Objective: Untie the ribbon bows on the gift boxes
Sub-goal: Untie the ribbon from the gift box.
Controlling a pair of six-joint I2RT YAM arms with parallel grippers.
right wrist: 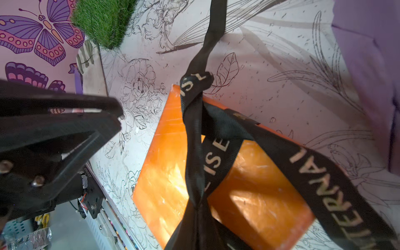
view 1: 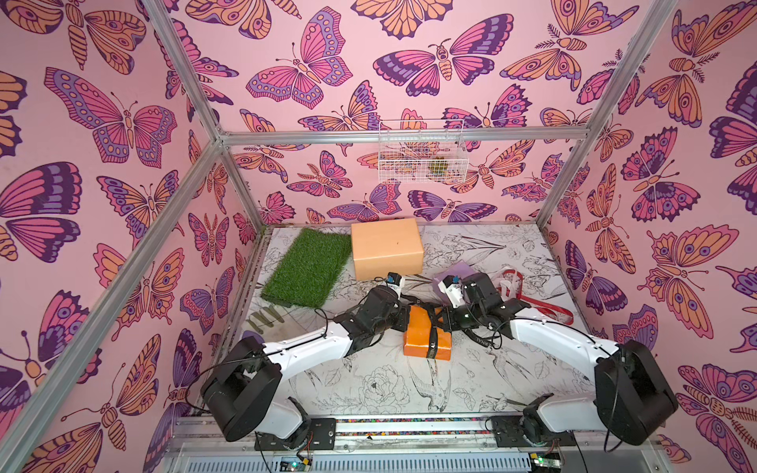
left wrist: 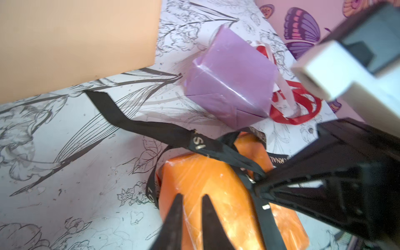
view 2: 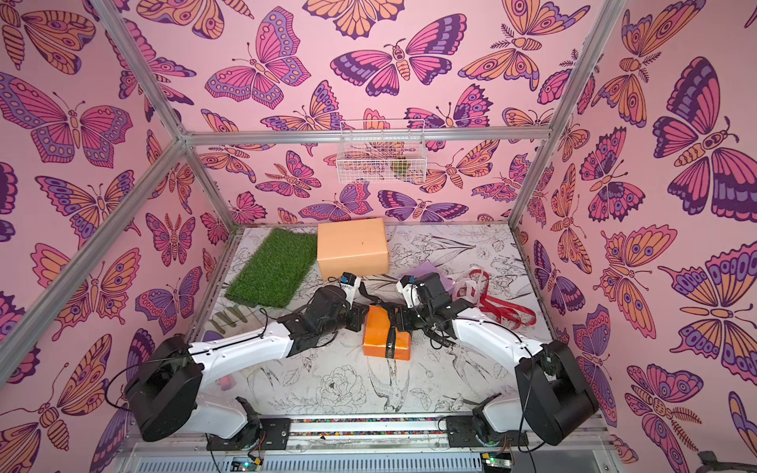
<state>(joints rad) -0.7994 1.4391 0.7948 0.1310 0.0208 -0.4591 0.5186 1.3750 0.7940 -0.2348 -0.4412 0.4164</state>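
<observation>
My right gripper should pull the black ribbon pieces down and back to open tabletop (view 1: pixel 497 351) beside the orange gift box, as the knot still holds, then let go.
The orange gift box (view 1: pixel 426 340) (left wrist: pixel 205 190) sits mid-table between both arms, with the black lettered ribbon (right wrist: pixel 324 173) (left wrist: pixel 151 129) still wrapped round it. A knot (right wrist: pixel 194 86) sits over its far edge, and one tail (left wrist: pixel 101 104) trails across the table. My right gripper (right wrist: pixel 198 207) (left wrist: pixel 257 188) is shut on the black strands above the box. My left gripper (left wrist: pixel 192 195) (right wrist: pixel 120 118) hovers at the box's left side, its fingers close together with nothing between them. The lilac box (left wrist: pixel 231 75) and the peach box (view 1: pixel 387 247) carry no ribbon. Red ribbon (view 1: pixel 545 303) and pale ribbon (view 1: pixel 506 280) lie loose at the right.
A green grass mat (view 1: pixel 307 270) lies at the back left beside the peach box. Small grey-green strips (view 1: pixel 266 317) lie by the left wall. A white wire basket (view 1: pixel 422 155) hangs on the back wall. Aluminium frame posts (view 1: pixel 573 164) stand at the far corners.
</observation>
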